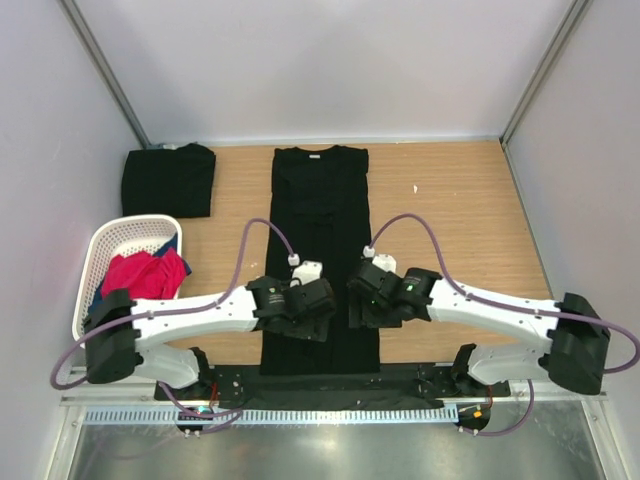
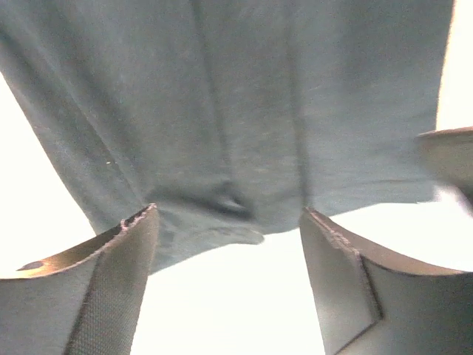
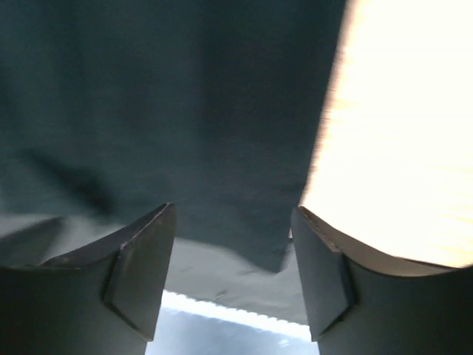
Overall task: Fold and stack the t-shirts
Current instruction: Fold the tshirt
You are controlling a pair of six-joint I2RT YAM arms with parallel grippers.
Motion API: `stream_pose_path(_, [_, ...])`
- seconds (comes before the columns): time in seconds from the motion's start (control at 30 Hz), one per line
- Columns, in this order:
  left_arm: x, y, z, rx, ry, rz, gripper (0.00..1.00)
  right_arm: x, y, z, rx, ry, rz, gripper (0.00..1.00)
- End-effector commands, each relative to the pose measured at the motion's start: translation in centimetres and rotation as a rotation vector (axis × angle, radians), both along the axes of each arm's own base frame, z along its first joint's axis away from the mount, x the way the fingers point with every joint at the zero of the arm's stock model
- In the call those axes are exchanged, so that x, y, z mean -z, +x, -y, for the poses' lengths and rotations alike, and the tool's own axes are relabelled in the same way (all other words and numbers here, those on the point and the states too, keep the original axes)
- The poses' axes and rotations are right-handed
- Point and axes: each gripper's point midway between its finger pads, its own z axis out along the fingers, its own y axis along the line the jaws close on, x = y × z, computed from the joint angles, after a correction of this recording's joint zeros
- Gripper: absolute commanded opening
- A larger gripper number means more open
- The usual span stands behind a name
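Note:
My right gripper should next move back and down onto the long narrow t-shirt's near corner away from the basket, because that corner is below and back of my gripper.
A black t-shirt (image 1: 322, 230) lies flat in the middle of the table, folded lengthwise into a long narrow strip. A second black t-shirt (image 1: 168, 180) lies folded at the back left. My left gripper (image 1: 303, 315) hovers over the strip's near left part. In the left wrist view it (image 2: 228, 214) is open and empty, with the shirt's hem (image 2: 222, 148) just past its fingertips. My right gripper (image 1: 366, 303) hovers over the strip's near right edge. In the right wrist view it (image 3: 233, 213) is open and empty above a corner of the shirt (image 3: 185, 111).
A white mesh basket (image 1: 105, 245) at the left holds red-pink (image 1: 145, 272) and blue garments. Grey walls close in the wooden table (image 1: 460, 220) on three sides. A dark mat (image 1: 330, 385) and a metal rail run along the near edge.

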Motion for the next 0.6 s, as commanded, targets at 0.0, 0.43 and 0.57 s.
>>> stream_pose_path(0.0, [-4.2, 0.9, -0.9, -0.071, -0.058, 0.080, 0.79, -4.7, 0.7, -0.8, 0.034, 0.097, 0.063, 0.72])
stream_pose_path(0.43, [1.2, -3.0, -8.6, -0.503, -0.320, -0.046, 0.68, 0.6, -4.0, 2.2, 0.231, 0.327, -0.071, 0.66])
stream_pose_path(0.57, [2.4, -3.5, -9.5, -0.539, -0.351, -0.065, 0.62, 2.8, -4.9, 2.8, 0.230, 0.306, -0.116, 0.63])
